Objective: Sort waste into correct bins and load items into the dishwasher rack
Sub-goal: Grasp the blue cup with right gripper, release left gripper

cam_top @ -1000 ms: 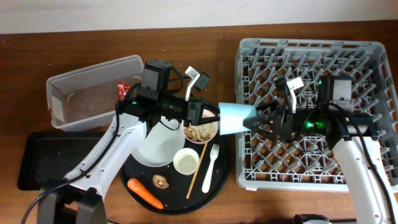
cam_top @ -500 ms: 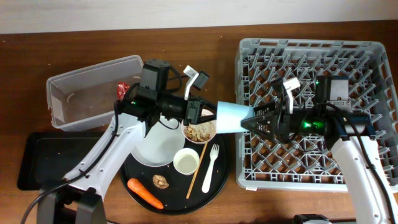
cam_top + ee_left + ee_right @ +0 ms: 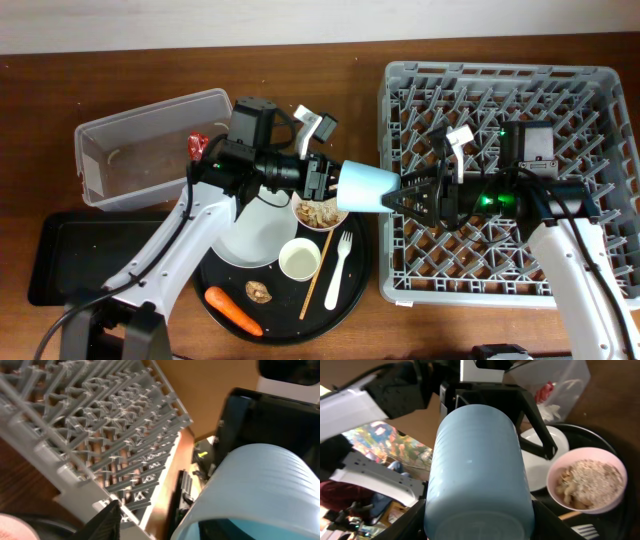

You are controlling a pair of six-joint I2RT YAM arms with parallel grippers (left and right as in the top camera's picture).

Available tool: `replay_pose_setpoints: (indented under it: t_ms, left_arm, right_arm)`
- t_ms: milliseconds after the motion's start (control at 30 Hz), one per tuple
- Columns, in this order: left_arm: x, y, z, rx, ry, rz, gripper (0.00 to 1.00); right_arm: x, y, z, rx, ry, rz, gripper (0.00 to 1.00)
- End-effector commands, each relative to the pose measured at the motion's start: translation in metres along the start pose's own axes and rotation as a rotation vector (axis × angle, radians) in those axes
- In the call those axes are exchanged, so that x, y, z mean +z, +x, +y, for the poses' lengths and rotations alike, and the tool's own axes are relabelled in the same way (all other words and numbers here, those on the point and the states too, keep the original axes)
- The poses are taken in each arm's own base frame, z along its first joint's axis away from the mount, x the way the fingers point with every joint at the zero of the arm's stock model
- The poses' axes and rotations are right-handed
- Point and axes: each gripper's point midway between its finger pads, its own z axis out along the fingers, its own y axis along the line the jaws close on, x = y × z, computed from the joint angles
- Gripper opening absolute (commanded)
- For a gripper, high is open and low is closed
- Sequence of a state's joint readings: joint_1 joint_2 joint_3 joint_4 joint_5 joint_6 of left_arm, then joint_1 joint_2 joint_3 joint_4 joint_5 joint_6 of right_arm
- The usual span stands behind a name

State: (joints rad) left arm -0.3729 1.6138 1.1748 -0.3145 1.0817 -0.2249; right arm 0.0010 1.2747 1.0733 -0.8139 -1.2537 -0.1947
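The near corner of the dishwasher rack is empty. My right gripper will next swing to the right in the overhead view, then turn and lower the cup into that corner.
The light-blue cup (image 3: 368,187) lies on its side in the air between the arms, above the gap from the round tray to the dishwasher rack (image 3: 500,80). My right gripper (image 3: 405,195) is shut on its base; in the right wrist view its fingers press both sides of the cup (image 3: 477,475). My left gripper (image 3: 325,180) is open at the cup's mouth. In the left wrist view one finger (image 3: 107,520) stands clear and the other sits inside the rim of the cup (image 3: 260,485).
On the round black tray (image 3: 350,290) are the bowl (image 3: 320,212) with scraps, a white plate (image 3: 255,235), white cup (image 3: 299,259), fork (image 3: 338,268), wooden stick (image 3: 317,275), carrot (image 3: 233,311) and brown lump (image 3: 259,291). The clear tub (image 3: 150,145) holds the red wrapper (image 3: 197,145). The black rectangular tray (image 3: 75,260) lies at the left.
My right gripper moved slightly left with the cup and closed on its base. My left gripper, shut on the cup's rim before, has opened.
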Motion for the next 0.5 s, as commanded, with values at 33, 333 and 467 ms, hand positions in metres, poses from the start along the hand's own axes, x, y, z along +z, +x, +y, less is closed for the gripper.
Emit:
replay_pose_setpoints:
  t_ms: [33,333,467]
  left_arm:
    - [-0.019,-0.005,0.036,-0.031,-0.154,-0.037,0.52]
    - [-0.084,0.021,0.107,-0.150,-0.461,-0.025,0.52]
    - [-0.134,0.060,0.153,-0.283,-0.783,0.062,0.53]
  right_arm:
    - [-0.003,-0.004,-0.007,-0.027,0.071,0.003,0.49]
    - [-0.063,-0.007,-0.069,0.107,0.478,-0.029,0.47]
    - [-0.121,0.005,-0.088,0.282,0.815,0.006,0.47]
